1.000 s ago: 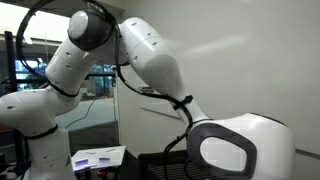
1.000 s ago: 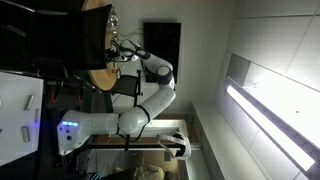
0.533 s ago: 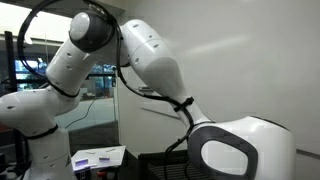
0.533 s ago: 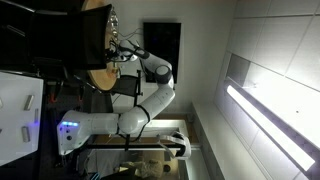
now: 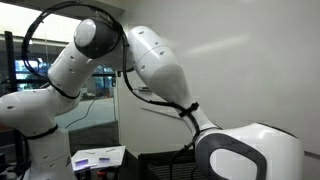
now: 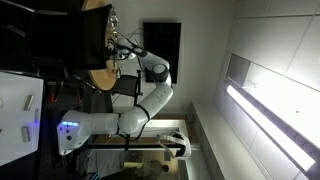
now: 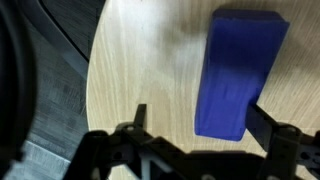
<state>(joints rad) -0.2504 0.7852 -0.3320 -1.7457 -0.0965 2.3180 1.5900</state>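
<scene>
The blue block sits off-centre between my fingers. So my gripper goes down and outward next, to the right in the wrist view, to straddle the block's near end (image 7: 222, 114).
In the wrist view a blue rectangular block (image 7: 240, 65) lies on a round light-wood table (image 7: 140, 50). My gripper (image 7: 198, 112) is open just above the table. Its two dark fingers straddle the block's near end: the right finger is close against the block's side, and the left finger stands well apart over bare wood. Nothing is held. In an exterior view the white arm (image 6: 155, 72) reaches toward the wooden table (image 6: 98, 78). The block does not show in either exterior view.
The table's curved edge (image 7: 88, 100) drops to a dark grey floor (image 7: 45, 90) on the left. In an exterior view the white arm links (image 5: 150, 60) fill the frame before a white wall, with a small stand holding paper (image 5: 98, 156) below.
The arm's upper links have shifted slightly to the right in the close exterior view. No earlier wrist frame shows the block.
</scene>
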